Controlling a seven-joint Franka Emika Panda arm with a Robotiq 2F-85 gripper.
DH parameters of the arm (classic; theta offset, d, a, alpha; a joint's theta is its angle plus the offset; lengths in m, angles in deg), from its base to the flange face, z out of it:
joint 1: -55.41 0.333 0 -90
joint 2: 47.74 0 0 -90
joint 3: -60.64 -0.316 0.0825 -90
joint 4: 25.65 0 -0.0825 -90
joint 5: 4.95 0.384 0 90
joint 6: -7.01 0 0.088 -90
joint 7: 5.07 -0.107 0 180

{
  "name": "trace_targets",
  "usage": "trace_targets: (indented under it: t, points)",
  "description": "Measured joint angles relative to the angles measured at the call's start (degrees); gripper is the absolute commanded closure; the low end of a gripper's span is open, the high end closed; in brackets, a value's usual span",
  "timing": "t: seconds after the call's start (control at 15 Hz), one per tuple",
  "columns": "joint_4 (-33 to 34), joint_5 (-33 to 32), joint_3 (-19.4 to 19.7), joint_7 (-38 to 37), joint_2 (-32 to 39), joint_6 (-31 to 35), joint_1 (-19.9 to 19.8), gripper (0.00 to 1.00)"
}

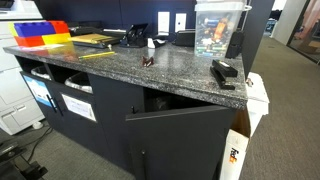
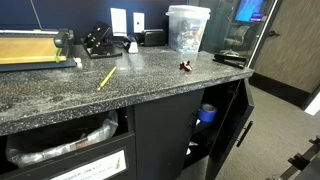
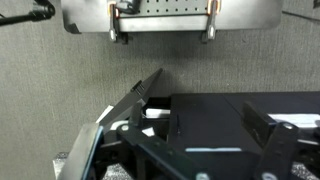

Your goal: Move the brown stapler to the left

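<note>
The brown staple remover is next for my empty gripper, which is still over carpet. I will move the gripper outward over the speckled counter and lower its open fingers around the staple remover.
The brown staple remover (image 1: 148, 62) is very small and dark reddish-brown. It lies on the speckled grey counter (image 1: 120, 75) near its middle, and also shows in an exterior view (image 2: 185, 67). My gripper (image 3: 200, 135) shows only in the wrist view. Its dark fingers are spread wide apart with nothing between them. They hang over grey carpet beside an open cabinet door (image 3: 125, 115). The staple remover is out of the wrist view, and neither the arm nor the gripper shows in the exterior views.
A larger black stapler-like device (image 1: 226, 72) sits at the counter's corner. A clear plastic tub (image 2: 188, 27), a yellow pencil (image 2: 106, 77), a paper trimmer (image 2: 30, 48) and coloured toy bricks (image 1: 40, 35) stand on the counter. A cabinet door (image 1: 180, 125) hangs open below.
</note>
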Motion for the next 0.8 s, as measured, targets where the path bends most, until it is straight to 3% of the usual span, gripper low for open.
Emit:
trace_targets:
  t: [0.33,0.8]
  points:
    - [12.3,-2.7,1.0,-5.0,18.0,10.1,-0.1,0.0]
    - [34.2,-2.6,3.8,-7.1,42.0,16.1,1.4,0.0]
